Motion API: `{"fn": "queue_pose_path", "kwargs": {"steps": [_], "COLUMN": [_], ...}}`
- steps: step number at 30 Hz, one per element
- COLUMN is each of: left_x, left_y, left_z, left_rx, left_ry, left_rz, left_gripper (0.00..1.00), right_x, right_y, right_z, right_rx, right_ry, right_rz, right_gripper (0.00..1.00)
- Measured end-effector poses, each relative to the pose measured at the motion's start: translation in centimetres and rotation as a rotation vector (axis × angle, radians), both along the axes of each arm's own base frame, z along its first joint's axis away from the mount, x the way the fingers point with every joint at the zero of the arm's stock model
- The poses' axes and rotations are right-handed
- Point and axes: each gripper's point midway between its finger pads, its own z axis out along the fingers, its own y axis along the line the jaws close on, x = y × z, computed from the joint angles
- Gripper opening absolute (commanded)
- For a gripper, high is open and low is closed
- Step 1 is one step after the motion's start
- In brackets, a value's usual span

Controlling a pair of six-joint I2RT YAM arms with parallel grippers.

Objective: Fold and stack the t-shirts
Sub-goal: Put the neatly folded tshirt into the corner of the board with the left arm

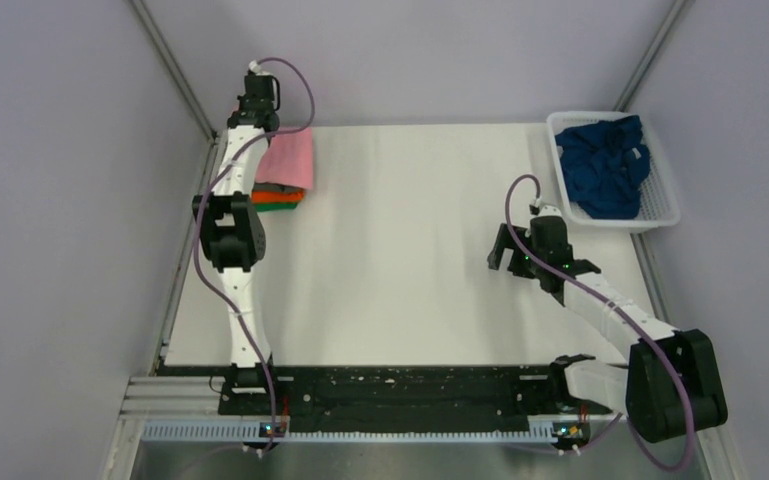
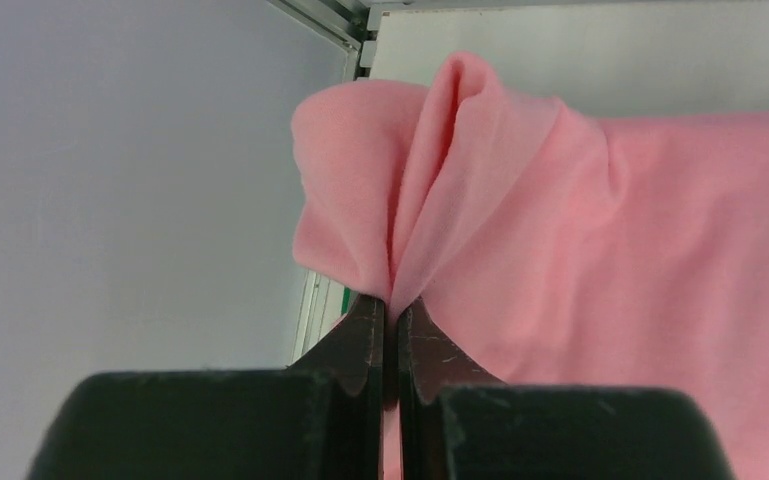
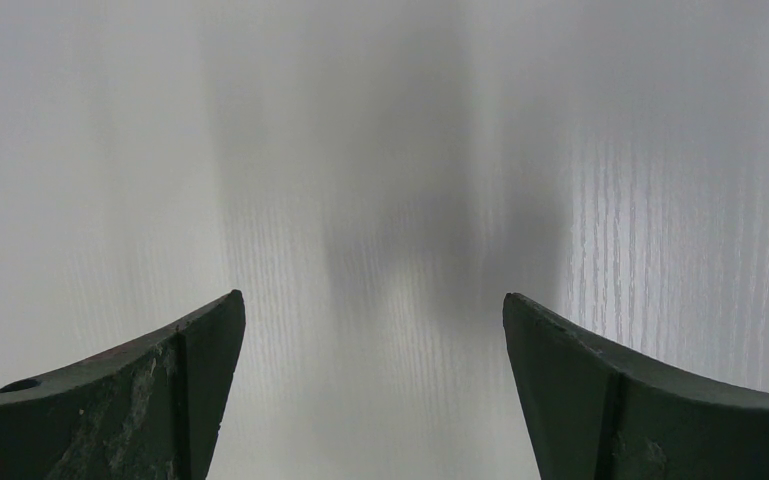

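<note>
The pink t-shirt overhangs the orange one on the side away from the wall, so next I will move my left gripper left in the top view toward the stack's wall-side edge and release.
A pink t-shirt (image 1: 290,160) lies on top of a stack at the far left of the table, over an orange t-shirt (image 1: 284,196) and a green one (image 1: 268,208). My left gripper (image 1: 264,128) is shut on a raised fold at the pink shirt's left edge; in the left wrist view (image 2: 393,305) the pink cloth (image 2: 610,250) bunches up between the fingertips. A navy blue t-shirt (image 1: 605,165) lies crumpled in the white basket (image 1: 662,216). My right gripper (image 1: 540,262) is open and empty over bare table, as its wrist view (image 3: 374,310) shows.
The basket stands at the far right corner. The left wall and the metal frame post (image 2: 335,20) are close beside the left gripper. White tabletop (image 1: 410,230) lies between the stack and the right arm.
</note>
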Motion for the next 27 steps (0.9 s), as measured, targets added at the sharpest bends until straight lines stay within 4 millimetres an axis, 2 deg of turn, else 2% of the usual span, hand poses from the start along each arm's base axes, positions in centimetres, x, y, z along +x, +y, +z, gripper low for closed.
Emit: {"fn": "queue_pose_path", "kwargs": {"steps": [3,10,15,17,19,20,21,27], "left_x": [0.4,0.8,0.8,0.8,0.9,0.9,0.9,0.7], "left_y": [0.7,3.6,4.6,4.7,4.7,4.8,5.0,5.9], "left_z": [-1.1,-0.5,-0.9,-1.0,-0.9,-0.8,-0.6,0.0], "left_rx": [0.014,0.023,0.028,0.023,0.024,0.028,0.037,0.016], "left_ry": [0.011,-0.035,-0.035,-0.036,-0.039,-0.045,-0.053,-0.119], "left_rz": [0.001,0.039,0.044,0.04,0.041,0.048,0.057,0.154], "left_gripper": [0.0,0.0,0.02,0.25,0.69,0.85,0.97,0.99], "right_x": [-0.1,-0.2,-0.2,-0.2,-0.2,-0.2,-0.3,-0.3], "right_y": [-0.1,-0.4,-0.5,-0.6,-0.6,-0.6,-0.6,-1.0], "right_z": [-0.4,-0.7,-0.7,-0.7,-0.7,-0.7,-0.7,-0.8], "right_rx": [-0.006,-0.019,-0.026,-0.028,-0.029,-0.03,-0.031,-0.046], "right_ry": [0.012,0.024,0.025,0.025,0.026,0.026,0.028,0.031], "right_rz": [-0.003,-0.011,-0.017,-0.02,-0.02,-0.021,-0.021,-0.035], "right_gripper": [0.99,0.99,0.99,0.99,0.99,0.99,0.99,0.99]}}
